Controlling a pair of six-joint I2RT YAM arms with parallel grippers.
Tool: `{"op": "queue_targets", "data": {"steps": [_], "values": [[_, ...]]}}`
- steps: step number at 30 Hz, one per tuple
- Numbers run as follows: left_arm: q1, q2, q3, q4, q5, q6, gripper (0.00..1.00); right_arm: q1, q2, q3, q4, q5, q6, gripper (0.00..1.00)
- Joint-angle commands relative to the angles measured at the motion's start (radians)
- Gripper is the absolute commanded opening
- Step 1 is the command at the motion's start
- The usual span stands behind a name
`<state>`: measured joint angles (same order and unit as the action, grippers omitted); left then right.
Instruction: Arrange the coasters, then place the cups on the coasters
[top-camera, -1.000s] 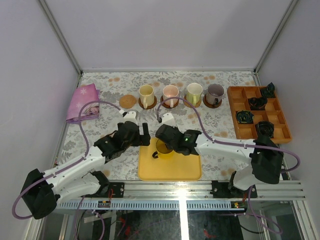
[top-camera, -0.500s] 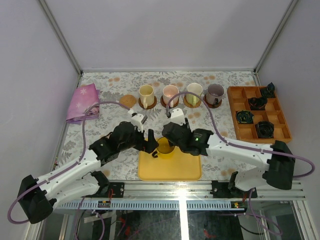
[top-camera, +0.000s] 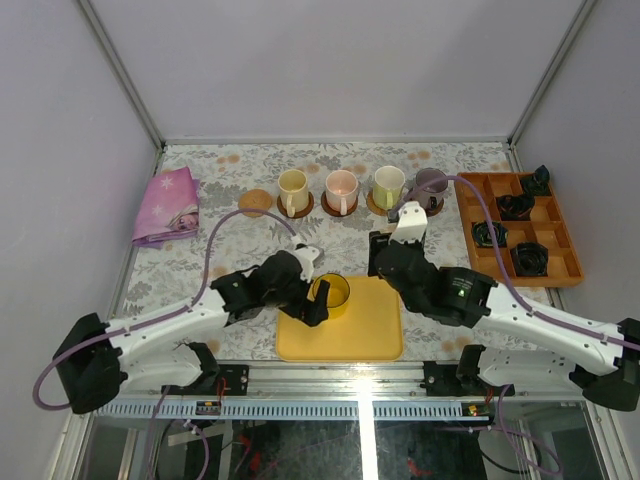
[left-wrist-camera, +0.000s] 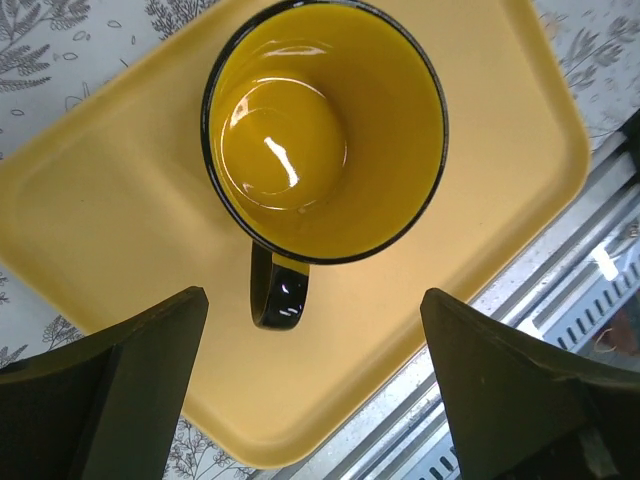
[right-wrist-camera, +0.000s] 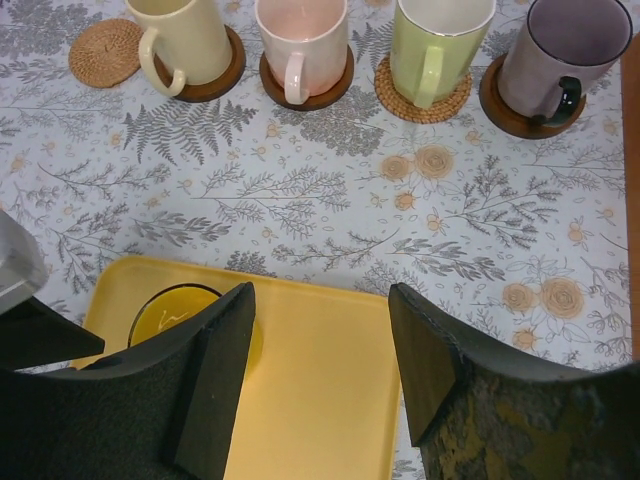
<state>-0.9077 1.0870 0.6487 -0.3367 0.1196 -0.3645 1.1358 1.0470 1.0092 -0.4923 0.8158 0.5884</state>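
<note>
The black handle (left-wrist-camera: 279, 297) is still below the left gripper's open fingers, so the left gripper should next move down and toward the yellow cup, bring its fingers around the handle and close.
A yellow cup (top-camera: 336, 294) stands upright on the yellow tray (top-camera: 365, 335), its black handle (left-wrist-camera: 279, 297) pointing at my left gripper (top-camera: 317, 300). That gripper (left-wrist-camera: 315, 345) is open, its fingers either side of the handle but clear of it. My right gripper (top-camera: 384, 260) hovers open and empty over the tray's far right part (right-wrist-camera: 320, 350). At the back, cream (right-wrist-camera: 182, 35), pink (right-wrist-camera: 302, 40), pale green (right-wrist-camera: 438, 40) and purple-grey (right-wrist-camera: 560, 50) cups each sit on a coaster. One tan coaster (right-wrist-camera: 105, 52) lies bare at the left end of that row (top-camera: 256, 202).
A pink cloth (top-camera: 168, 205) lies at the far left. An orange compartment box (top-camera: 470, 185) with small black objects stands at the right. The metal rail (top-camera: 360, 380) runs along the near edge, just past the tray.
My right gripper has opened, let go of the yellow cup and drawn back to the right. The left gripper has swung right, down to the cup's handle.
</note>
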Motion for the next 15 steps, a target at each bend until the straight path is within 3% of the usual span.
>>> {"op": "queue_targets", "data": {"steps": [1,10,15], "values": [[-0.042,0.092,0.063,-0.027,-0.084,0.031,0.89,0.0,-0.039,-0.029,0.01,0.068,0.021,0.63],[-0.101,0.182,0.109,0.001,-0.207,0.08,0.88,0.0,-0.026,-0.051,0.022,0.037,0.029,0.63],[-0.104,0.215,0.109,0.013,-0.206,0.087,0.67,-0.001,-0.007,-0.045,0.028,0.026,0.022,0.63]]}}
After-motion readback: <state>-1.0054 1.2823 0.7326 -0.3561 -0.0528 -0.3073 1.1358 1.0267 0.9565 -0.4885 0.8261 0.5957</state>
